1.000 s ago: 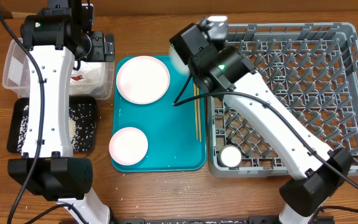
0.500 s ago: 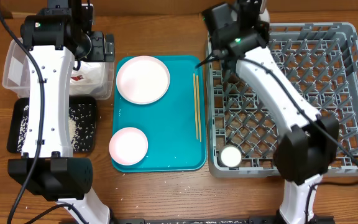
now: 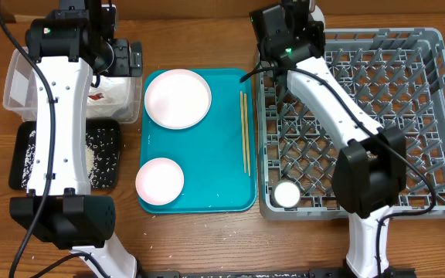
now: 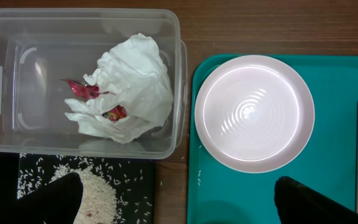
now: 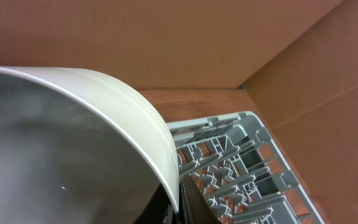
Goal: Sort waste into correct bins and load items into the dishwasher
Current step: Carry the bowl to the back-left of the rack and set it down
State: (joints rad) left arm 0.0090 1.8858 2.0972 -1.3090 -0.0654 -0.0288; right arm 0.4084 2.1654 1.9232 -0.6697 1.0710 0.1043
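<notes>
My right gripper moves the bowl back and down into the rack's corner by the teal tray next, then releases the bowl's rim.
My right gripper [image 5: 178, 210] is shut on the rim of a white bowl [image 5: 73, 143], which fills the left of the right wrist view. It hangs tilted above the back left corner of the grey dishwasher rack [image 3: 377, 116]. A small white cup [image 3: 287, 194] stands in the rack's front left corner. My left gripper [image 4: 182, 202] is open and holds nothing, above the right part of the clear tub, near the teal tray [image 4: 229, 199]. The clear tub [image 4: 17, 37] holds a crumpled napkin [image 4: 132, 87] and a red wrapper scrap [image 4: 82, 89]. Rice [image 4: 98, 190] lies in the black tray.
On the teal tray [image 3: 207, 177] lie a large pale plate [image 3: 178, 98], a smaller plate [image 3: 160, 181] and a pair of wooden chopsticks [image 3: 244, 131] along its right side. A brown cardboard wall [image 5: 166, 37] stands behind the rack.
My right arm has carried the bowl from above the teal tray's back right corner to the rack's back left corner. The left arm has not moved.
</notes>
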